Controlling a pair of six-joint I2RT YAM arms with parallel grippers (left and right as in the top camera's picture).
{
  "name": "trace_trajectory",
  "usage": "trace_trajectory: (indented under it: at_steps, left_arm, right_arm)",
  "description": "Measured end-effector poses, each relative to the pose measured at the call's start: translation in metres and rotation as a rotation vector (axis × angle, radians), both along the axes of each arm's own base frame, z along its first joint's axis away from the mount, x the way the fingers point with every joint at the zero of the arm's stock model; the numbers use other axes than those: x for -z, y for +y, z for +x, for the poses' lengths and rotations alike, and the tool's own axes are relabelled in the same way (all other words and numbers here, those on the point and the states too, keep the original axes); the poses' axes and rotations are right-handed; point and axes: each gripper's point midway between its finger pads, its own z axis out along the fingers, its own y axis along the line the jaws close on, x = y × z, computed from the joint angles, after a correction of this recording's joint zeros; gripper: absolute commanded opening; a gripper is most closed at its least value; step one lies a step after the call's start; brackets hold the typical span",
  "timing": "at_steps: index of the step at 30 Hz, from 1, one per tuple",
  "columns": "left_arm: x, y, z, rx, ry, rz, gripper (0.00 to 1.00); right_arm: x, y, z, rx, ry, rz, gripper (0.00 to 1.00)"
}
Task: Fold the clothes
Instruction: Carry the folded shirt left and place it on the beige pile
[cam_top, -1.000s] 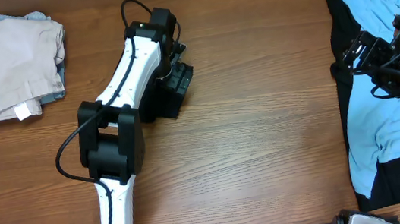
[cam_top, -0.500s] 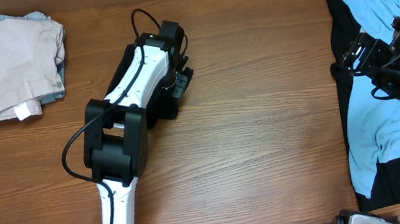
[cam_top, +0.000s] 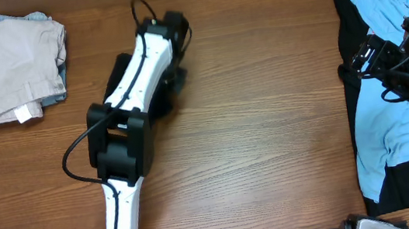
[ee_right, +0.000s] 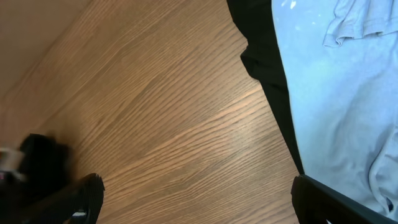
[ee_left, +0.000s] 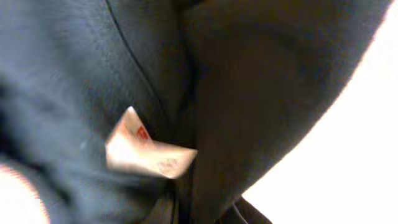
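Note:
The black fabric should go over the folded beige garment [cam_top: 7, 63] next, and my left gripper will let go of it there. That pile is to the left of the gripper in the overhead view.
The large black garment [cam_top: 113, 80] lies bunched on the table under my left arm. Its cloth fills the left wrist view, where a small white label [ee_left: 149, 152] shows. My left gripper [cam_top: 172, 76] points down into it, shut on the black fabric; its fingertips are buried in the cloth. At the right edge a light blue shirt [cam_top: 392, 115] lies on another black piece [cam_top: 356, 104]. My right gripper [cam_top: 362, 60] hovers open over that pile's left edge. The right wrist view shows its fingers [ee_right: 81, 199] wide apart over bare wood, with the blue shirt [ee_right: 348, 93] beside them.
A folded beige garment [cam_top: 12, 72] with a bit of blue beneath it sits at the back left corner. The wooden table [cam_top: 268, 122] stretches between the two arms. My left arm's black elbow [cam_top: 121, 144] stands over the table's left middle.
My left gripper has gone from open to shut on the black garment, and its wrist has swung slightly right, with the cloth drawn in under the arm. The right arm has not moved.

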Motion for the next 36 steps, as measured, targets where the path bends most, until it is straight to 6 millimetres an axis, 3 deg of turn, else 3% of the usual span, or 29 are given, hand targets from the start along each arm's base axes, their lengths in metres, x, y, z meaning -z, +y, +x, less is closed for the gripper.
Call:
trace_trajectory:
  at_steps: [4,8,11,13,16,26,28,31,36]
  left_arm:
    - [-0.082,0.01,0.04,-0.03,-0.223,0.006,0.04]
    - [-0.159,0.033,0.066,-0.087,-0.458,0.005,0.04]
    - [-0.201,0.061,0.074,-0.149,-0.587,0.007,0.04]
    - [-0.22,0.092,0.074,-0.21,-0.639,0.023,0.04]
    - [-0.234,0.148,0.07,-0.318,-0.672,0.046,0.04]
    - [-0.246,0.356,0.057,-0.576,-0.826,-0.043,0.04]
    - [-0.247,0.387,0.052,-0.583,-0.857,-0.042,0.04]
    - [-0.24,0.412,0.051,-0.53,-0.858,-0.022,0.04]
    - [-0.209,0.414,0.074,-0.327,-0.802,0.031,0.04]
  right_arm:
    - [0.0,0.0,0.0,0.0,0.001,0.001,1.0]
    - [-0.001,0.0,0.001,0.0,-0.007,-0.002,1.0]
    - [-0.001,0.0,0.001,0.0,-0.006,-0.002,1.0]
    - [-0.001,0.0,0.001,0.0,-0.005,-0.001,1.0]
    - [-0.001,0.0,0.001,0.0,-0.004,-0.001,1.0]
    - [0.002,0.001,-0.003,-0.014,0.016,-0.003,1.0]
    - [0.002,0.001,-0.003,-0.016,0.015,-0.005,1.0]
    - [0.002,0.001,-0.003,-0.019,0.016,-0.006,1.0]
    - [0.003,0.001,-0.004,-0.022,0.017,-0.008,1.0]
